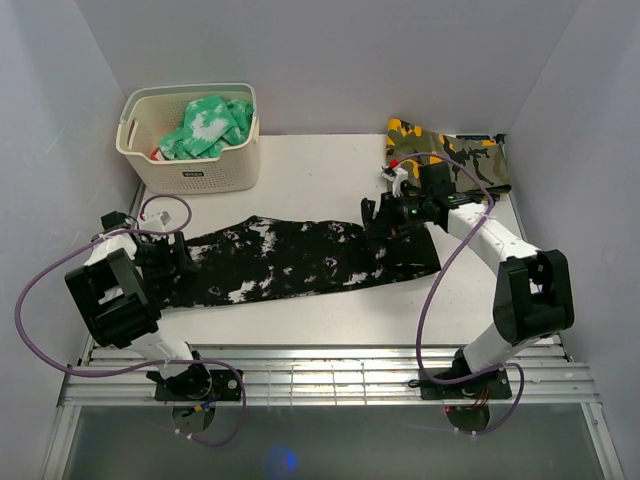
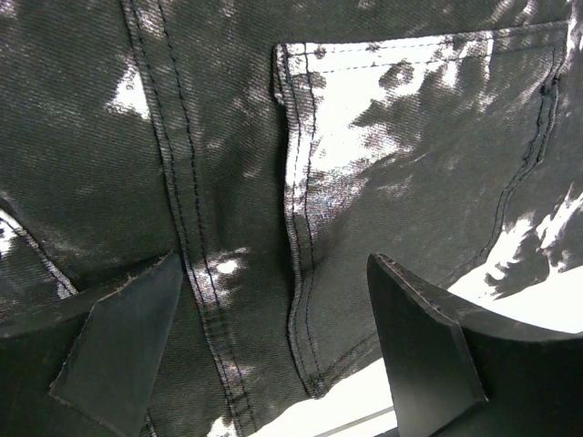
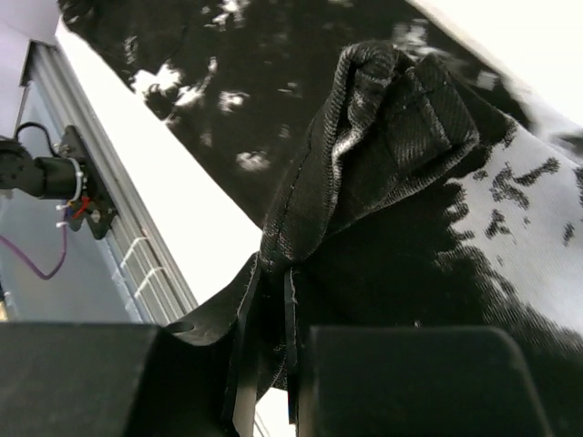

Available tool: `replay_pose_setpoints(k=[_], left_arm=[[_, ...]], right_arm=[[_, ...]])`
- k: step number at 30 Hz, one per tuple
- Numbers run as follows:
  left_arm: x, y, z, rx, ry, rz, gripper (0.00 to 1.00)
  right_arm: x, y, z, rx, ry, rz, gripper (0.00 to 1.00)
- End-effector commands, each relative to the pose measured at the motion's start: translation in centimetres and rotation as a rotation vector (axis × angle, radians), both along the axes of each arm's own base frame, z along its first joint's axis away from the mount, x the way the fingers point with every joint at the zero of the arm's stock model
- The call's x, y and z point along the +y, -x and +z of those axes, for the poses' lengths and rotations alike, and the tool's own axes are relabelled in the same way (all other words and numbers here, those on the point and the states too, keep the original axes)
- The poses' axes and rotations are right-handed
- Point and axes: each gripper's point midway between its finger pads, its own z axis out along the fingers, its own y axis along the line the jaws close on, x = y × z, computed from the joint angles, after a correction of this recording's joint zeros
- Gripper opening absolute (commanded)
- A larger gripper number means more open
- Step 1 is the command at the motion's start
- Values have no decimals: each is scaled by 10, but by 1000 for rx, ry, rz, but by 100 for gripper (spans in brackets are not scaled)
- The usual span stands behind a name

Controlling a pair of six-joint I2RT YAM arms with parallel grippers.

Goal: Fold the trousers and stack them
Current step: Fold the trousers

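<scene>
My right gripper sweeps across and down to the trousers' middle (image 1: 303, 257) (image 3: 239, 98) next, below and to its left in the top view, and releases the trousers' raised fold.
The black trousers (image 1: 290, 262) with white speckles lie stretched across the table from left to right. My left gripper (image 1: 172, 255) is at their left end. In the left wrist view it (image 2: 273, 355) is open and hovers over a stitched back pocket (image 2: 401, 137), with one finger on each side and nothing between them. My right gripper (image 1: 382, 218) is over the right part of the trousers. In the right wrist view it (image 3: 273, 364) is shut on a bunched fold of the black fabric (image 3: 383, 118), raised off the table.
A white basket (image 1: 190, 178) holding a green-and-white garment (image 1: 208, 125) stands at the back left. A camouflage garment (image 1: 455, 150) lies at the back right. A slatted metal rail (image 1: 330, 375) runs along the near table edge. Walls enclose the left, right and back.
</scene>
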Motion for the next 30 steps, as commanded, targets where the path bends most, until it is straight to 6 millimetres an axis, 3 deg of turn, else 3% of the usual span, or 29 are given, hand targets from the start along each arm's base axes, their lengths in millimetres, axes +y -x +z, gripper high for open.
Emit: replay_pose_setpoints(k=[1,4,9,18,30], left_arm=[[8,6,-12,31,-50,16,94],[8,5,-12,28,-50,16,94],[8,8,-13,31,-54,12,94],[5,13,-20,35,-51,10,94],[6,14,-20,34,-60,3,94]], right_arm=[[41,-4,3,6,-78,10,8],[68,-2,-13,20,-64,38,8],[102,7,-22,23,-66,68,8],[136,11,-19,12,-89,56,8],[178,22,-40,39,-73,120,8]])
